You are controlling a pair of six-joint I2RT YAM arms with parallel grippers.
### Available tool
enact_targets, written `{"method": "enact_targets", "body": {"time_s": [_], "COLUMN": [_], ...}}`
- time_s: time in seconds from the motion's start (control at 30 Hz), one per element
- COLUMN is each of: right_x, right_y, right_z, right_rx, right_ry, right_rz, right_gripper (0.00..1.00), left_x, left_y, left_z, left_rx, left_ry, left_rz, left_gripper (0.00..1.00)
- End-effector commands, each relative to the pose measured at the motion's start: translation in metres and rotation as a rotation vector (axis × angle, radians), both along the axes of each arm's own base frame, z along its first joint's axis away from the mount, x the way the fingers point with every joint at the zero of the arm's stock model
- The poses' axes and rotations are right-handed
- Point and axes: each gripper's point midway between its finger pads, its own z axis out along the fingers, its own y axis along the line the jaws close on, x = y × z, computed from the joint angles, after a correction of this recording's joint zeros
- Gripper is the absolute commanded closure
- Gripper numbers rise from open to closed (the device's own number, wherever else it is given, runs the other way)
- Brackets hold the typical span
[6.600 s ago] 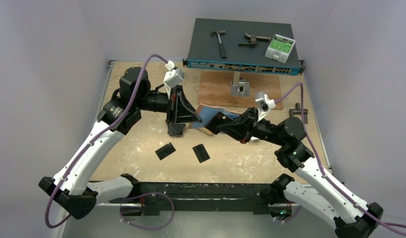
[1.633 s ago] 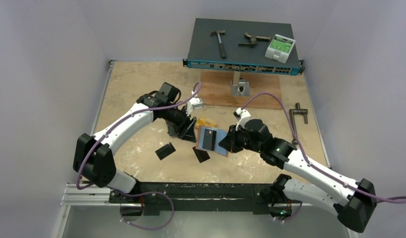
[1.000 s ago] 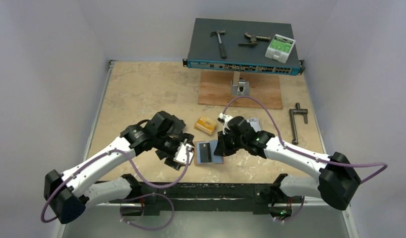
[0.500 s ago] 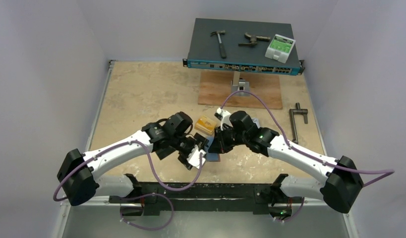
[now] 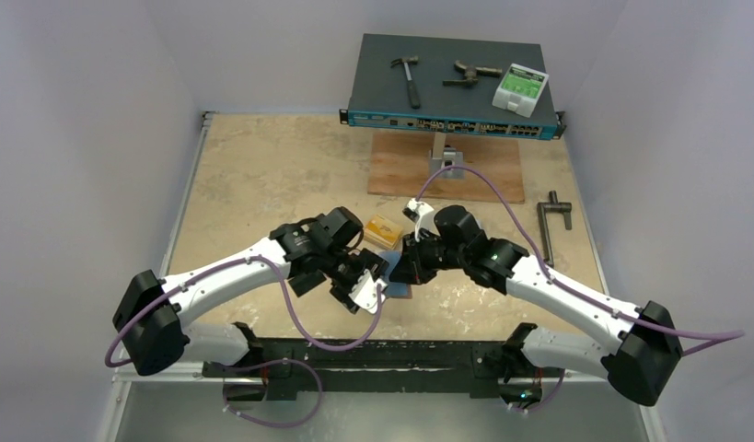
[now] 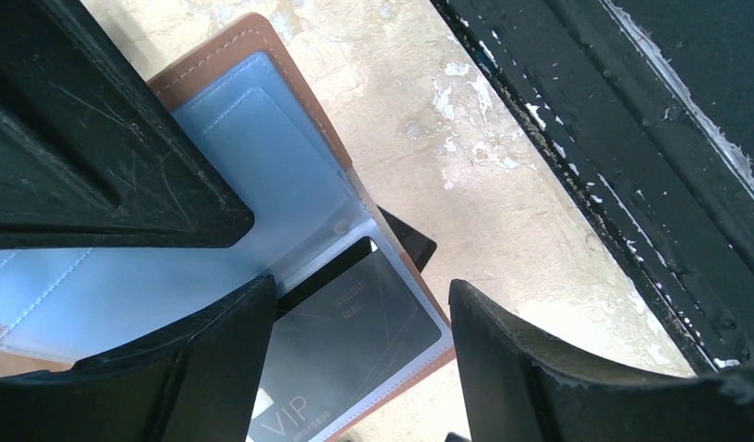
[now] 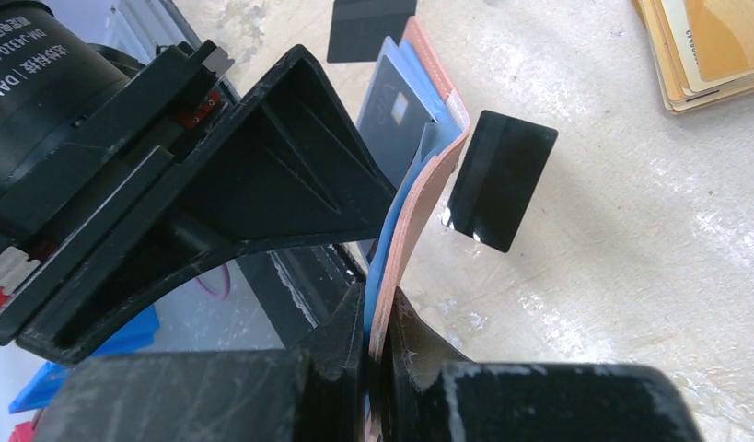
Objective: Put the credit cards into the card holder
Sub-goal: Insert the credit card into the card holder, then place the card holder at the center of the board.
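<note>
Next, my right gripper brings the card holder down to the tabletop by the frame bar below it, partly over a black card, and releases it, as its VIP card is already pocketed.
The card holder, salmon-pink outside and blue inside, is held open and face-up above the table, and my right gripper is shut on its right edge. A dark grey credit card marked VIP sits in a clear pocket of the card holder. My left gripper is open, its fingers either side of that pocket's corner. Two black cards lie flat on the table beyond the holder. An orange-gold stack lies behind both grippers; the holder shows between them.
A network switch with a hammer and other tools on it stands at the back, with a wooden board in front. A metal tool lies at the right. The black frame rail runs along the near edge.
My left gripper has swung right to the card holder and its fingers have opened. The holder is still face-up. My right gripper stays shut on it.
</note>
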Motion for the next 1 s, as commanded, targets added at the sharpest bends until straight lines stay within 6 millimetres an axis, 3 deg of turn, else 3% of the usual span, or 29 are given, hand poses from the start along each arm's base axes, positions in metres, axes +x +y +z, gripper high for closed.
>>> {"method": "enact_targets", "body": {"time_s": [0.0, 0.2, 0.43, 0.57, 0.77, 0.97], "right_x": [0.001, 0.0, 0.018, 0.02, 0.022, 0.015], "right_y": [0.012, 0.006, -0.012, -0.014, -0.001, 0.003], "right_z": [0.043, 0.024, -0.009, -0.029, -0.051, -0.072], "right_rx": [0.117, 0.088, -0.001, -0.03, -0.015, -0.001], "right_ry": [-0.09, -0.059, -0.01, 0.021, 0.063, 0.105], "right_rz": [0.051, 0.013, -0.081, -0.084, -0.045, -0.016], "right_gripper": [1.0, 1.0, 1.0, 1.0, 1.0, 1.0], "left_x": [0.004, 0.005, -0.007, -0.009, -0.007, 0.008], "left_y": [0.004, 0.01, 0.038, 0.044, 0.028, 0.008], "left_z": [-0.007, -0.005, -0.022, -0.024, 0.0, 0.032], "left_rx": [0.037, 0.063, 0.17, 0.182, 0.098, 0.016], "left_ry": [-0.017, -0.011, 0.047, 0.069, 0.116, 0.219], "left_rz": [0.018, 0.053, 0.08, 0.117, 0.192, 0.321], "left_gripper": [0.32, 0.34, 0.37, 0.36, 0.2, 0.16]}}
